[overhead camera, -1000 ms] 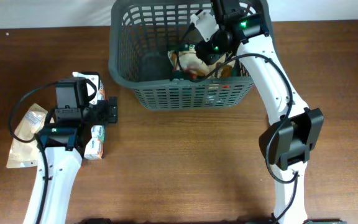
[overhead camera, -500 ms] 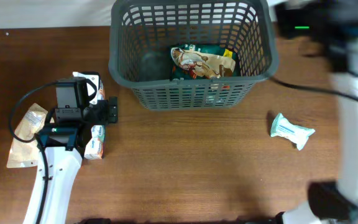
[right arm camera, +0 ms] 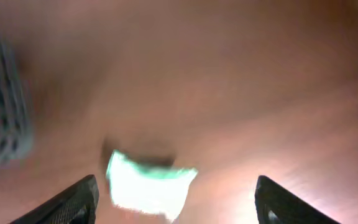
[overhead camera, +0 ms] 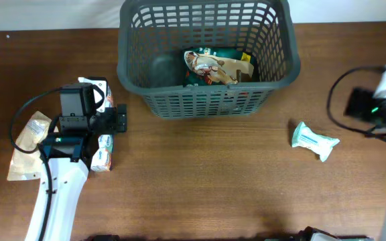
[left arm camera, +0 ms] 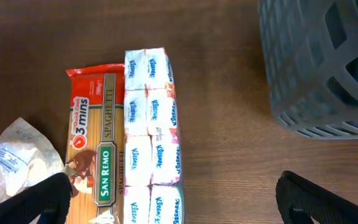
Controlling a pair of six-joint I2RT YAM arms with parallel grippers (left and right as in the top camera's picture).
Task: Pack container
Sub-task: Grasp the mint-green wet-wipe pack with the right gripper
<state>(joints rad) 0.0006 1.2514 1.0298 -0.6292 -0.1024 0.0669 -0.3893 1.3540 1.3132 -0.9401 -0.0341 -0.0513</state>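
Observation:
The packet is outside the basket. My right gripper should move down and to the left in the overhead view and turn onto the white and green packet (overhead camera: 314, 141) (right arm camera: 147, 186).
The dark grey basket (overhead camera: 206, 100) stands at the back middle of the table with a green and tan packet (overhead camera: 218, 67) inside; its corner shows in the left wrist view (left arm camera: 316, 68). My left gripper (left arm camera: 173, 199) is open above a Kleenex tissue multipack (left arm camera: 151, 137) and a San Remo spaghetti packet (left arm camera: 95, 149); in the overhead view it sits at the left (overhead camera: 116, 120). My right gripper (right arm camera: 176, 199) is open and empty above a white and green packet (right arm camera: 148, 183) (overhead camera: 313, 140), which lies right of the basket. The right wrist view is blurred.
A tan pouch (overhead camera: 27, 144) lies at the far left, next to the spaghetti; it also shows in the left wrist view (left arm camera: 14, 155). The right arm (overhead camera: 374, 107) is at the table's right edge. Bare wood lies in front of the basket.
The right arm has swung out of the basket to the far right of the table. The white and green packet came into view. The left arm has not moved.

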